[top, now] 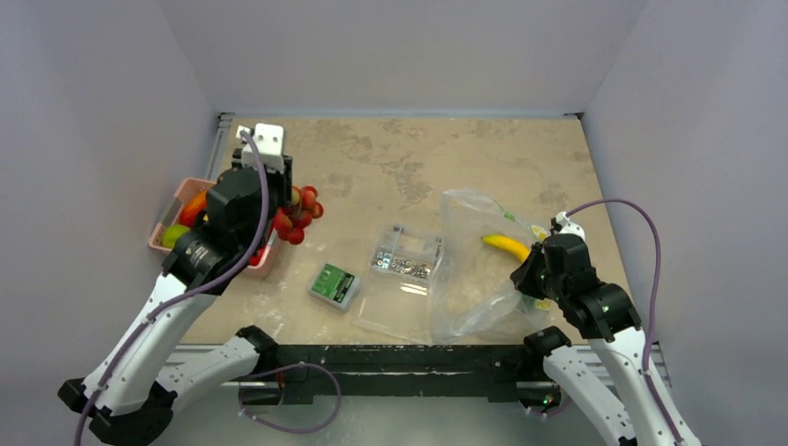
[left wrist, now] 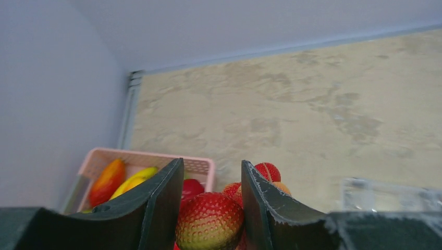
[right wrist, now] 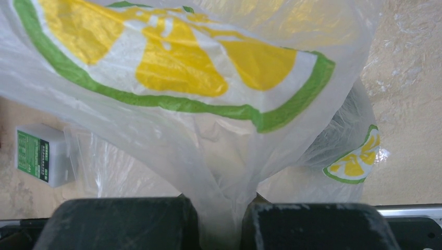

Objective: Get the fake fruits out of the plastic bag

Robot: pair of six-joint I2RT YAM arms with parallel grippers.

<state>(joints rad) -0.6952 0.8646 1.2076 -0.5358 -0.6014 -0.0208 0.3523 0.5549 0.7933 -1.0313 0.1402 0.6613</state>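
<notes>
The bunch (left wrist: 209, 219) hangs outside the basket's rim, so my left gripper will next swing to the left in the top view, over the basket's mango end (left wrist: 104, 186), and release there.
My left gripper (top: 279, 216) is shut on the bunch of red bumpy lychees (top: 299, 216), held beside the right edge of the pink basket. In the left wrist view a red-green lychee of the bunch (left wrist: 209, 219) sits between the fingers (left wrist: 263, 203). My right gripper (top: 527, 269) is shut on a gathered fold of the plastic bag (top: 465, 283), which lies at the right. The yellow banana (top: 506, 246) is inside the bag, just left of the gripper. The right wrist view shows bag film (right wrist: 208, 130) pinched between the fingers (right wrist: 312, 226); the banana is not seen there.
The pink basket (top: 160, 232) at the left holds an orange-red mango (left wrist: 107, 182), a yellow piece (left wrist: 133, 182) and a green lime (top: 174, 234). A clear hard box of metal parts (top: 406, 255) and a small green-and-white box (top: 334, 284) lie mid-table.
</notes>
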